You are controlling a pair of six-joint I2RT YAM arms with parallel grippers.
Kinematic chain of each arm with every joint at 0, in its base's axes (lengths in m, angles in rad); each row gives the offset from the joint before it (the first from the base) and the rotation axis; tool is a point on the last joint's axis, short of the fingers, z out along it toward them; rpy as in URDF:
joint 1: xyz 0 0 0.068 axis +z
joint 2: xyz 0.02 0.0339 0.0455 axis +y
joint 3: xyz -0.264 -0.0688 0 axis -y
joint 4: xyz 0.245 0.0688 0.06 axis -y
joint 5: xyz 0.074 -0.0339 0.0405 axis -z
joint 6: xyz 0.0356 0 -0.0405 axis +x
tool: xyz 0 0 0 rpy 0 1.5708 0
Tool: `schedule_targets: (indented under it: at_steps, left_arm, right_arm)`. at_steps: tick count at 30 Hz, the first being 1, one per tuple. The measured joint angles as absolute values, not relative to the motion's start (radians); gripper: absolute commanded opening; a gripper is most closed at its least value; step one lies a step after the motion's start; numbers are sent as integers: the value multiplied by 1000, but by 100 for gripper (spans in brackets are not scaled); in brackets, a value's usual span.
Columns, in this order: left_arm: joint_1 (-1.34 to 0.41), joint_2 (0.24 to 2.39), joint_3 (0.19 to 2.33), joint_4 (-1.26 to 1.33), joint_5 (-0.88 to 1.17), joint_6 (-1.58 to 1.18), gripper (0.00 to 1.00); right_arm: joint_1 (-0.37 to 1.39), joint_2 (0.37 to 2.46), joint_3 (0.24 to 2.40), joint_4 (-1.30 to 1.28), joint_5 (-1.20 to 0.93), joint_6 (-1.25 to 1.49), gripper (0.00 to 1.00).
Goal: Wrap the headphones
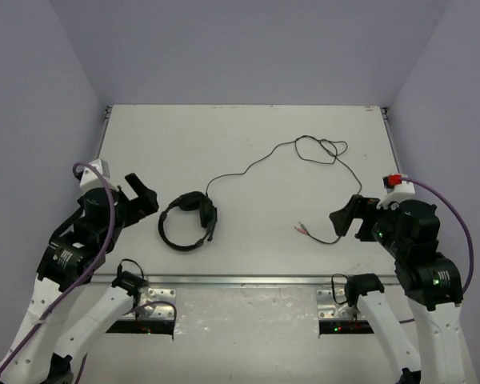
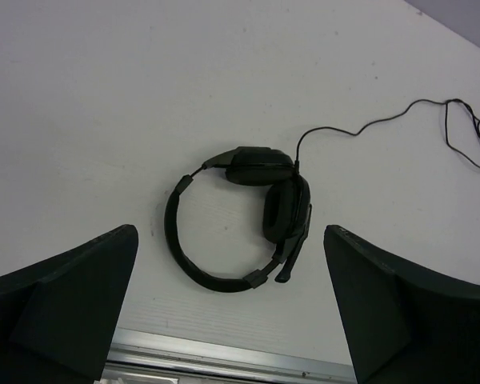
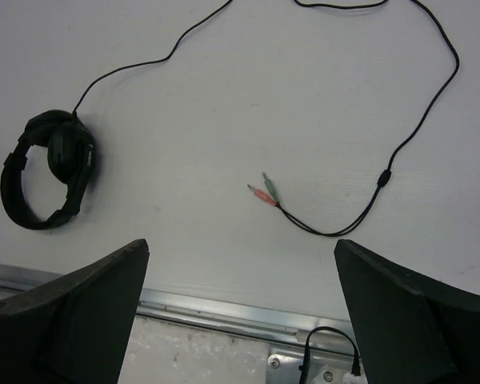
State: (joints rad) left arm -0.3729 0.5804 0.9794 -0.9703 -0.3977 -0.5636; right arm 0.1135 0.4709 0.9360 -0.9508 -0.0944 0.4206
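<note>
The left gripper will next move down with its fingers open onto the headband's curve opposite the ear cups, because that part is slim, bare and clear of the mic and the cable.
The black headphones point(image 1: 188, 222) lie flat on the white table point(image 1: 248, 128), left of centre, cups folded together at the right of the headband, boom mic pointing toward the near edge. Their thin cable point(image 1: 260, 160) runs back right, tangles in a loose loop point(image 1: 320, 148), then curves forward to a pink and a green plug point(image 1: 302, 230). My left gripper point(image 1: 144, 196) hovers open just left of the headset, which the left wrist view shows as headphones point(image 2: 240, 216) ahead of the empty gripper point(image 2: 230, 234). My right gripper point(image 1: 346, 216) is open right of the plugs point(image 3: 264, 192), nothing in the gripper point(image 3: 242, 245).
A metal rail point(image 1: 240, 280) runs along the table's near edge, with the arm bases just below it. Purple arm cables point(image 1: 96, 240) hang along both arms. Grey walls close in the table at the back and both sides.
</note>
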Motion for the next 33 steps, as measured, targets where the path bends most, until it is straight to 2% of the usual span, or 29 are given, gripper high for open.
schedule_targets:
  at_steps: [6, 11, 21, 27, 29, 30, 31, 32, 33]
  left_arm:
    - [-373, 577, 1003, -970, -402, -661, 100]
    - [-373, 593, 944, -953, -360, -780, 100]
    - [-433, 912, 650, -953, -420, -1117, 100]
    - [-464, 1060, 539, -829, -423, -1198, 100]
    - [-479, 1124, 502, -782, -421, -1221, 94]
    - [-486, 1141, 486, -764, -419, -1230, 80]
    - [-492, 1151, 471, -749, -418, -1238, 60]
    - [-497, 1154, 467, -749, -424, -1246, 46]
    - [-499, 1151, 466, -737, -429, -1249, 26]
  right_arm:
    - [113, 472, 936, -950, -89, 422, 99]
    - [113, 474, 914, -875, -286, 439, 99]
    - [114, 607, 909, -767, -520, 507, 99]
    - [114, 601, 903, -720, -577, 524, 99]
    - [114, 601, 889, -704, -585, 525, 99]
    - [114, 601, 881, -695, -588, 527, 99]
    - [114, 601, 867, -690, -588, 529, 99]
    - [114, 601, 852, -680, -591, 532, 99]
    - [114, 601, 838, -674, -595, 537, 99]
